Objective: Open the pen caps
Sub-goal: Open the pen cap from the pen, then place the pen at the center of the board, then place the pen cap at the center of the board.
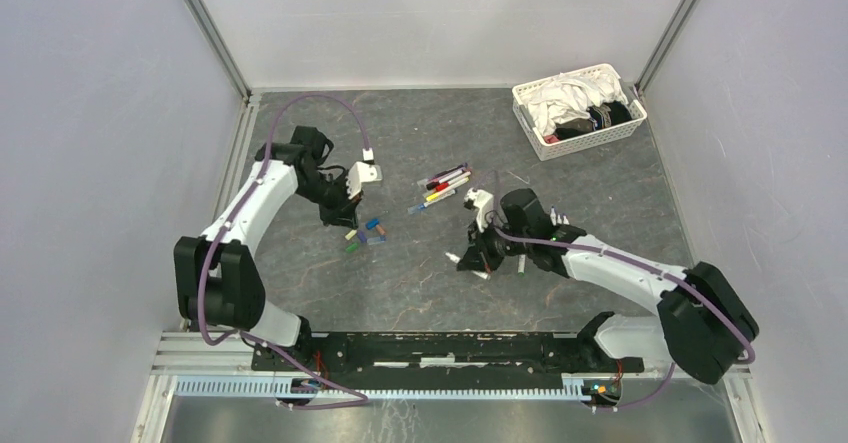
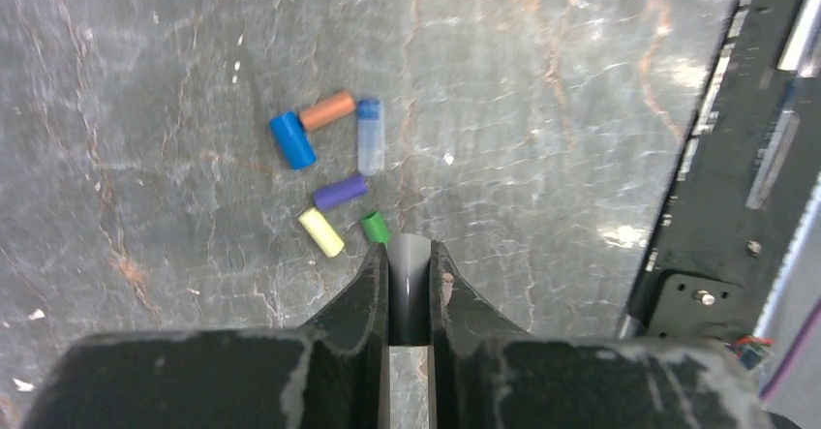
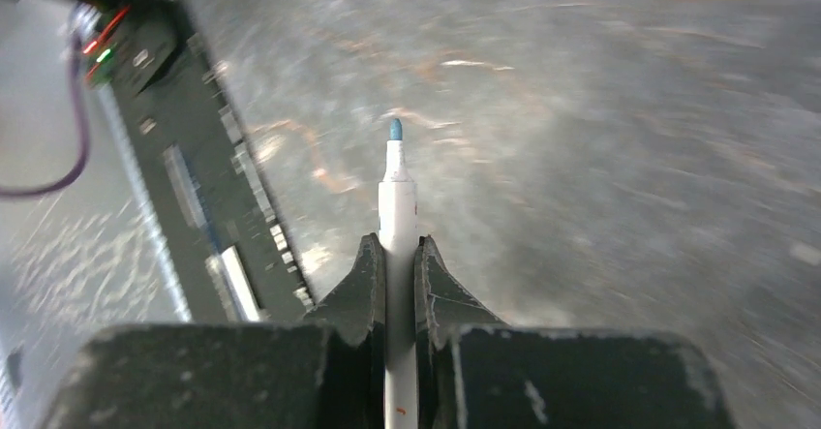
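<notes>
My left gripper is to move down next onto the bare table outward of the yellow cap and let go of the dark grey cap [image 2: 410,289], because the loose caps are grouped there.
Several loose pen caps lie in a cluster on the table: blue [image 2: 291,139], orange [image 2: 327,110], clear [image 2: 370,136], purple [image 2: 340,192], yellow [image 2: 320,231] and green [image 2: 376,227]. Just beside the green one, my left gripper [image 2: 410,260] is shut on a dark grey cap [image 2: 410,289]. From the top view the left gripper [image 1: 342,213] hangs over this cap cluster [image 1: 365,233]. My right gripper [image 3: 398,250] is shut on a white pen [image 3: 398,206] whose bare blue tip [image 3: 395,130] points forward. A group of capped pens [image 1: 445,184] lies mid-table, beyond the right gripper [image 1: 476,256].
A white lattice basket [image 1: 530,123] holding cloths stands at the back right corner. The black base rail [image 1: 450,348] runs along the near edge, and it shows at the side in both wrist views. Frame posts and walls close in the table's sides.
</notes>
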Tool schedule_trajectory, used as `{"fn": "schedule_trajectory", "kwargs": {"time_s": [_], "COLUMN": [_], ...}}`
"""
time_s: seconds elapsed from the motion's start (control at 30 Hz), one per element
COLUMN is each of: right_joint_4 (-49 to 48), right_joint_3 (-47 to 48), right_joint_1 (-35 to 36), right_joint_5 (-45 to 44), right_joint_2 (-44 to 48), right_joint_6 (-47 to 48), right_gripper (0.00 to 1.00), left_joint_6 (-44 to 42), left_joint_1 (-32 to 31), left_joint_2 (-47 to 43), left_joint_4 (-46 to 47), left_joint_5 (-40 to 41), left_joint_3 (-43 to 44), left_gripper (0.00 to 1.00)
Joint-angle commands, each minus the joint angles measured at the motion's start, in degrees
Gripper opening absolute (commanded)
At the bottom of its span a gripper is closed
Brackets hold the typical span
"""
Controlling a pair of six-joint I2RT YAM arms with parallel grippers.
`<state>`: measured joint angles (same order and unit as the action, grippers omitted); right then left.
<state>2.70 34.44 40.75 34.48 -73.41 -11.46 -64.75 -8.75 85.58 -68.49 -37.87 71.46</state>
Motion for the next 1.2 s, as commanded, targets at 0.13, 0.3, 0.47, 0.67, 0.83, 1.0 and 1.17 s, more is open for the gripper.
{"fn": "schedule_trajectory", "kwargs": {"time_s": [0.13,0.3,0.47,0.67,0.83,1.0,1.17], "right_joint_4": [4.4,7.3,8.8,5.3,2.0,-0.6,-2.2], "right_joint_3": [-1.8,-3.8,-5.1,-6.7,-6.5,-5.6,-5.0], "right_joint_1": [-13.5,-18.7,-22.2,-23.9,-24.1,-24.2,-24.4], "right_joint_5": [-24.5,-35.9,-45.5,-49.0,-50.7,-51.4,-49.9], "right_joint_2": [10.7,16.1,17.7,14.3,8.8,4.9,2.0], "right_joint_6": [-5.6,-6.6,-6.5,-6.5,-6.1,-5.5,-5.2], "right_gripper": [0.00,0.00,0.00,0.00,0.00,0.01,0.14], "left_joint_6": [21.0,25.3,26.9,27.9,28.9,30.8,33.0], "left_joint_1": [0.0,0.0,-0.3,-0.5,-0.5,-0.4,0.1], "left_joint_2": [3.9,8.4,12.6,14.1,10.9,8.0,2.4], "left_joint_4": [31.4,38.4,40.1,40.4,36.0,26.7,22.0], "left_joint_5": [11.2,15.9,15.6,15.7,14.7,13.9,15.0], "left_joint_3": [-9.6,-10.6,-10.6,-11.2,-8.2,-0.2,6.7], "left_gripper": [0.02,0.03,0.12,0.35,0.53,0.79,0.98]}}
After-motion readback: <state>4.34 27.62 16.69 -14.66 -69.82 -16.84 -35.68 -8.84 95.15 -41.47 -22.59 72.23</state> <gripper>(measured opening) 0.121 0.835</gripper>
